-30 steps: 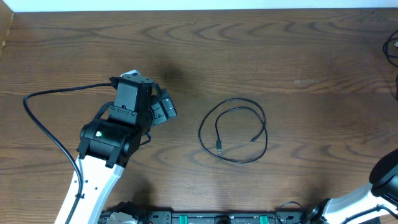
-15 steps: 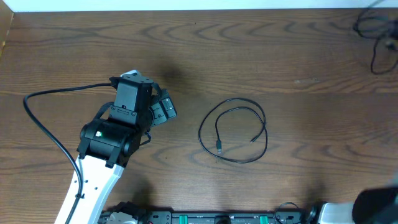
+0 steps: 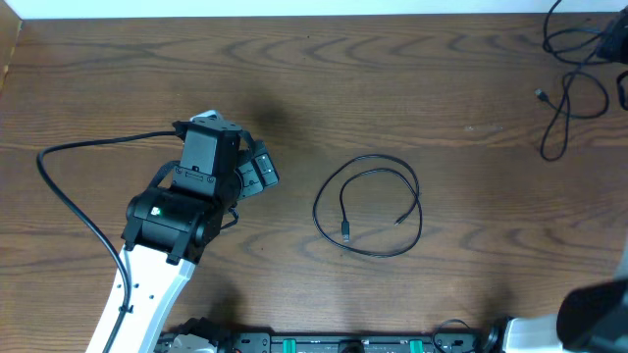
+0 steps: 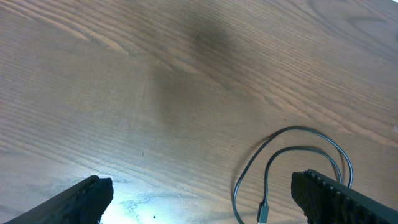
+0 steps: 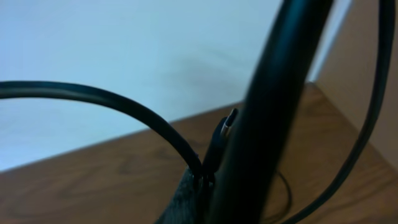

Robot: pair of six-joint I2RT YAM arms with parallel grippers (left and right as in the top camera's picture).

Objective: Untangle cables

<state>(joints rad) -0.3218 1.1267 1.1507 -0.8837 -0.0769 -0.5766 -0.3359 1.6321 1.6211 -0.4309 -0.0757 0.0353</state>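
Note:
The right gripper draws back from the table's back edge next and tips down over bare wood, to release the dangling cable clear of the middle loop.
A thin black cable (image 3: pixel 368 206) lies in a loose double loop on the table's middle, both plug ends inside the loop. It also shows in the left wrist view (image 4: pixel 292 158). My left gripper (image 3: pixel 257 169) is open and empty to the left of this loop, its fingers wide apart in its wrist view (image 4: pixel 199 196). My right gripper (image 3: pixel 614 39) is at the far right back edge, shut on a second black cable (image 3: pixel 562 88) that dangles from it. In the right wrist view this cable (image 5: pixel 124 106) is pinched at the jaws (image 5: pixel 202 177), a plug end (image 5: pixel 227 126) beside them. No white cable is in view.
The left arm's thick black cord (image 3: pixel 78 211) curves over the table's left side. The brown wooden table (image 3: pixel 392 88) meets a white wall along the back edge. A rail with green fittings (image 3: pixel 343 343) runs along the front edge.
The black cable hanging at the back right has swung further left and lower into the overhead view. The left arm and the looped cable have not moved.

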